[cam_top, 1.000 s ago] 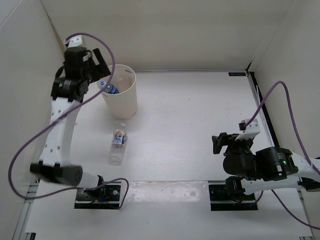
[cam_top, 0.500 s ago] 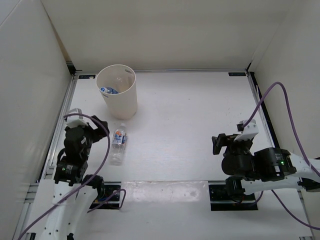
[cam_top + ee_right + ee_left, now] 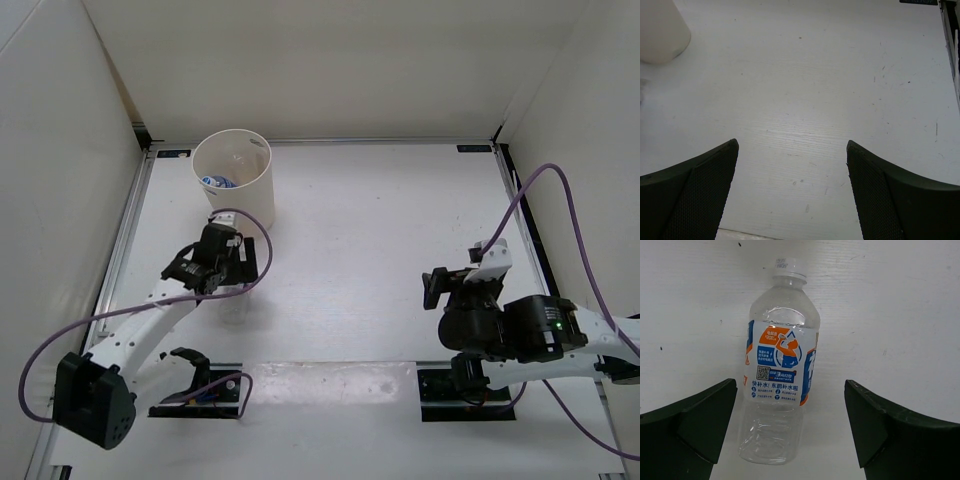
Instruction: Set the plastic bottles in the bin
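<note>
My open left gripper moves down next until its fingers are on either side of the label of the clear bottle [image 3: 780,375], then closes. The bottle lies below, between both fingers.
A clear plastic bottle [image 3: 780,375] with a white-blue-red label lies on the white table, its white cap pointing away from me. My left gripper [image 3: 790,385] hangs open just above it, one finger on each side, touching nothing; the bottle lies nearer the left finger. From above, the left gripper [image 3: 222,272] hides most of that bottle, and only its clear base [image 3: 232,312] shows faintly. The cream-white bin [image 3: 240,200] stands upright at the back left with a blue-labelled bottle [image 3: 215,182] inside. My right gripper [image 3: 434,288] is open and empty near its base.
White walls close in the table on the left, back and right. A purple cable loops from each arm. The bin's wall [image 3: 660,30] shows at the far left of the right wrist view, over bare table.
The left arm left the bin, pulled back toward its base, then came forward and down over the lying bottle. The right arm has hardly moved.
</note>
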